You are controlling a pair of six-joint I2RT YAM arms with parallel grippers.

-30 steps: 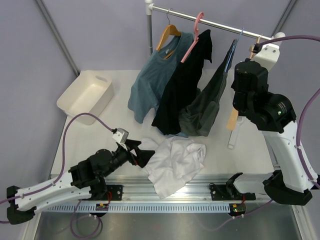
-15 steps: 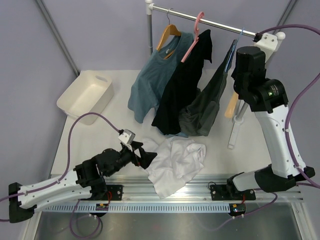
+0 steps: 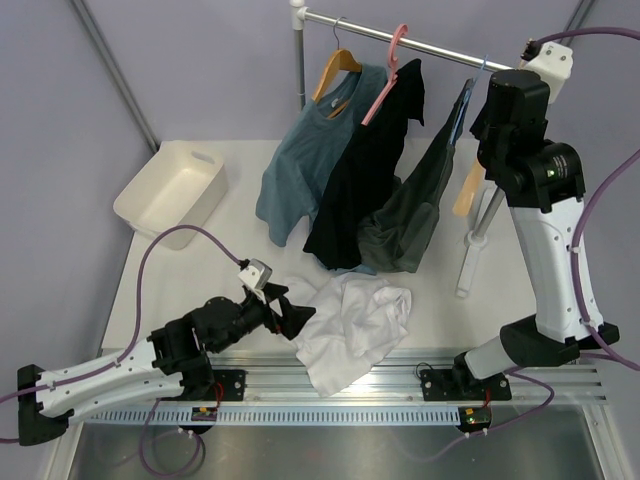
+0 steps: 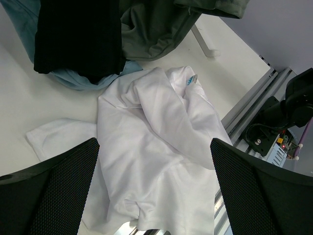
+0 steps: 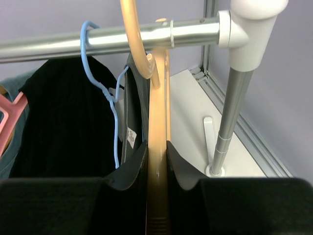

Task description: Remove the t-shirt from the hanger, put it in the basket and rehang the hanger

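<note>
The robot's right gripper should next lower to seat the hanger's peach hook and let go, because the bar's end (image 3: 511, 69) (image 5: 155, 35) is outward of the gripper and the hook is already across it.
The white t-shirt (image 3: 355, 325) lies crumpled on the table near the front edge, off any hanger; the left wrist view (image 4: 161, 122) shows it too. My left gripper (image 3: 290, 312) is open and empty at the shirt's left edge, and its jaws (image 4: 154, 144) stand wide above the cloth. My right gripper (image 5: 157, 149) is shut on the bare peach hanger (image 5: 157, 112), high at the right end of the rail. The hanger's hook (image 5: 133, 34) crosses the rail. From the top view only a short piece of the hanger (image 3: 466, 190) shows below the right arm.
The clothes rail (image 3: 400, 40) carries a blue-grey t-shirt (image 3: 295, 175) on an orange-brown hanger, a black shirt (image 3: 365, 180) on a pink hanger (image 3: 385, 85), and a dark grey garment (image 3: 410, 215) on a thin blue hanger (image 5: 105, 88). The rack's right post (image 3: 478, 240) and a white bin (image 3: 170, 190) stand on the table.
My right arm has lifted the peach hanger up and back to the rail's right end. My left gripper has shifted slightly toward the white t-shirt, then held still.
</note>
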